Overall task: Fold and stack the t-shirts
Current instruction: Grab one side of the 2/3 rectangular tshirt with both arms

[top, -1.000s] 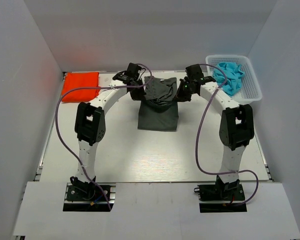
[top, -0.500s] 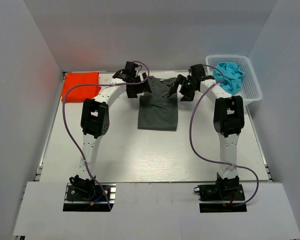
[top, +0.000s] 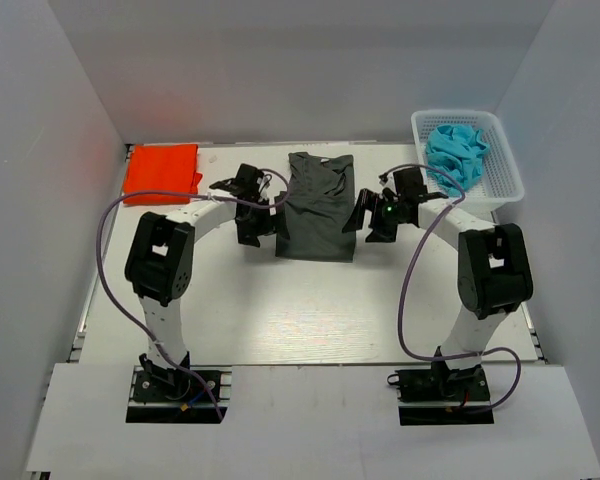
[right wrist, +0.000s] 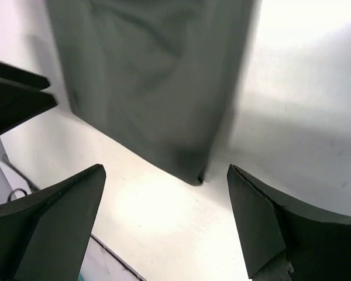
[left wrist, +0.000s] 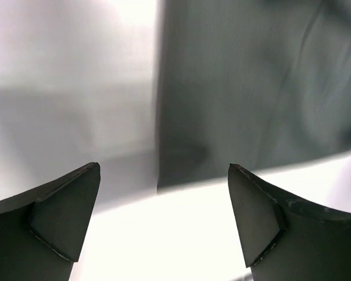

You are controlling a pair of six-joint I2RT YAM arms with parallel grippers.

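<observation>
My left gripper is open, and the grey shirt's near corner [top: 279,255] [left wrist: 166,180] lies flat between its fingers, so I should next bring the gripper down and back to close on that corner.
The dark charcoal-grey t-shirt [top: 318,205] lies flat in the middle of the table as a folded rectangle, somewhat longer front to back than it is wide. The orange-red t-shirt [top: 161,172] lies folded at the back left. My left gripper [top: 262,226] hovers just off the grey shirt's near left edge, open and empty. The left wrist view shows that shirt's near corner [left wrist: 245,93] ahead of the gripper [left wrist: 164,216]. My right gripper [top: 367,221] hangs beside the shirt's near right edge, open and empty. In the right wrist view the shirt's corner [right wrist: 152,76] lies ahead of the gripper [right wrist: 167,222].
A white basket [top: 504,170] holding crumpled blue cloth [top: 457,155] stands at the back right. White walls close in the table on the left, back and right. The left gripper's fingers [right wrist: 14,96] show at the left edge of the right wrist view.
Both grippers opened and let go of the grey shirt near its far end, then drew back toward me along its sides. The shirt now lies flat and smooth.
</observation>
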